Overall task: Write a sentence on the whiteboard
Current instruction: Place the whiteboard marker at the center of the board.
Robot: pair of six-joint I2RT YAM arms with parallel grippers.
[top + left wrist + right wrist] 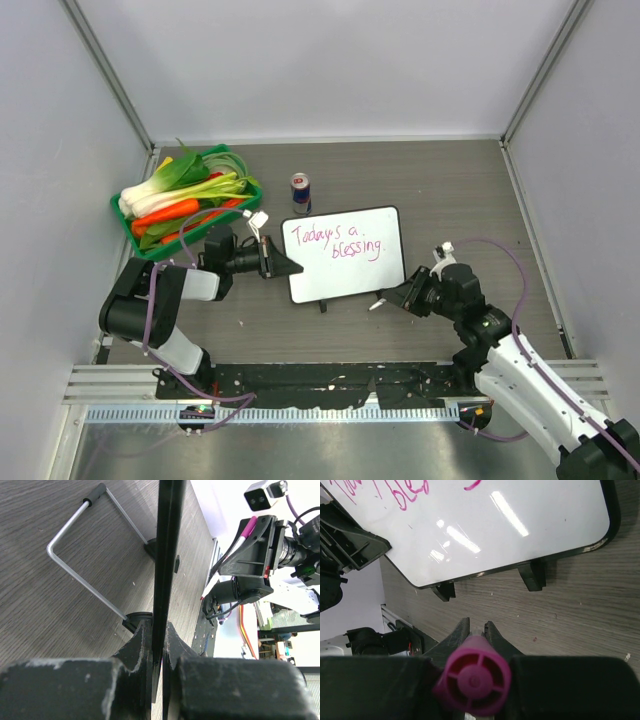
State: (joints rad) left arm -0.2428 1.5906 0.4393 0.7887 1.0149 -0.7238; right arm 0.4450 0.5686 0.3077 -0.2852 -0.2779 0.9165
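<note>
My right gripper goes down and slightly back toward the table by the board's near corner (386,311) (519,618) next to release the pink marker, since the sentence stands complete.
The whiteboard (345,275) lies on the table's middle, tilted slightly, with the pink sentence (335,240) "Today's a blessing" in two lines on its upper part. My left gripper (292,267) is shut on the board's left edge; in the left wrist view its jaws (159,640) clamp the thin dark edge (167,555). My right gripper (392,299) is shut on a pink marker (472,676) and sits just off the board's lower right corner, above bare table. The right wrist view shows the board (520,525), its black feet (535,575) and part of the writing (405,495).
A green basket (150,247) of vegetables stands at the back left. A drink can (300,190) stands just behind the board. A bent metal wire stand (85,575) sticks out under the board. Grey walls close three sides; a metal rail (330,395) runs along the near edge.
</note>
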